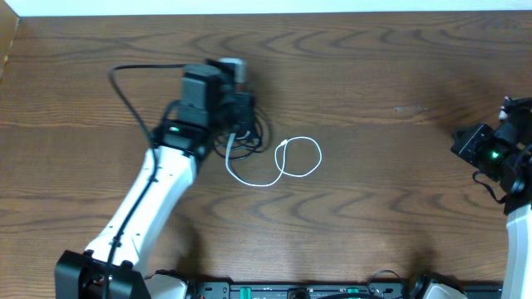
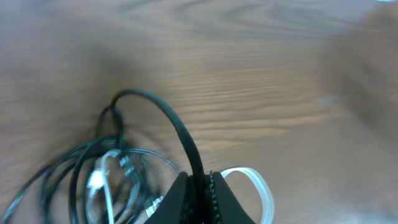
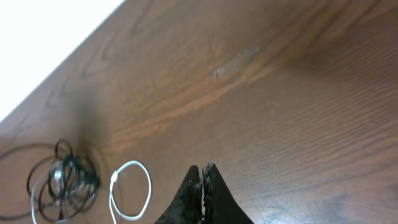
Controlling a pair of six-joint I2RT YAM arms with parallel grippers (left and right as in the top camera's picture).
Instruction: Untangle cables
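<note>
My left gripper carries the black cable toward the table's middle, by the white loop (image 1: 298, 134), next, then opens. The bundle lies far from my right gripper.
The cables lie as a dark tangled bundle (image 1: 246, 137) left of the table's middle, with a thin white cable (image 1: 318, 154) looping out to its right. My left gripper (image 1: 243, 112) sits right over the bundle. In the left wrist view the left gripper (image 2: 200, 177) is shut on a black cable (image 2: 180, 130) that arches up and left from the jaws. The rest of the bundle (image 2: 93, 180) lies to the left, the white loop (image 2: 267, 196) to the right. My right gripper (image 3: 201, 168) is shut on nothing, far from the bundle (image 3: 62, 180) and the white loop (image 3: 148, 185).
The wooden table (image 1: 374, 75) stretches bare between the two arms. The left arm's own thick black lead (image 1: 125, 91) curves out to its left. The right arm (image 1: 490, 154) stays at the table's right edge.
</note>
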